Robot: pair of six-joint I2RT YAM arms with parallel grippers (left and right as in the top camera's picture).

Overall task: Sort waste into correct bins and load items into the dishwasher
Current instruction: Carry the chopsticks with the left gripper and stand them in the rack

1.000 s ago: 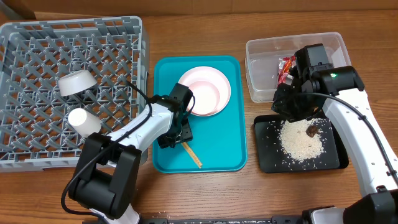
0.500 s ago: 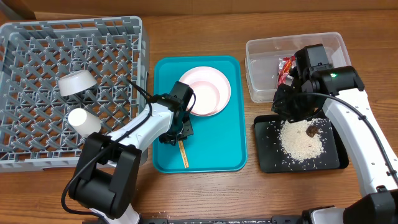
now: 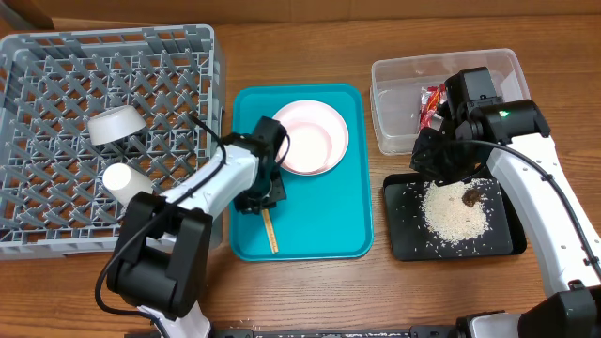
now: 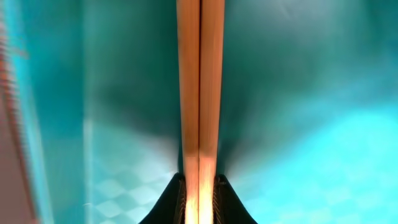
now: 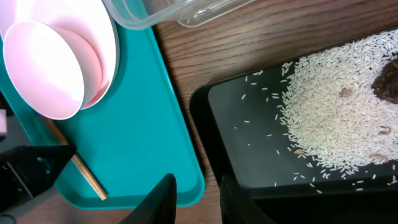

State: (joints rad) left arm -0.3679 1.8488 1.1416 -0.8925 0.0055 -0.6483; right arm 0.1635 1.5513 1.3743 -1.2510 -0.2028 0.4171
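Note:
The grey dish rack is free between its bowl and the teal tray, so my left gripper should lift the chopsticks off that tray and outward over the rack.
My left gripper is shut on the wooden chopsticks over the teal tray. In the left wrist view the pair runs straight out from between the jaws of the gripper. A white plate on the tray carries a pale pink bowl. Another bowl and a white cup lie in the grey dish rack. My right gripper hangs open and empty over the back edge of the black tray, which holds rice and a brown scrap.
The clear tub at the back right holds the red wrapper. In the right wrist view the plate, pink bowl, black tray and rice all show. Bare wood runs along the table's front edge.
My left gripper has shut on the chopsticks, which swung from a diagonal to pointing almost straight at the front edge. The right arm has not moved.

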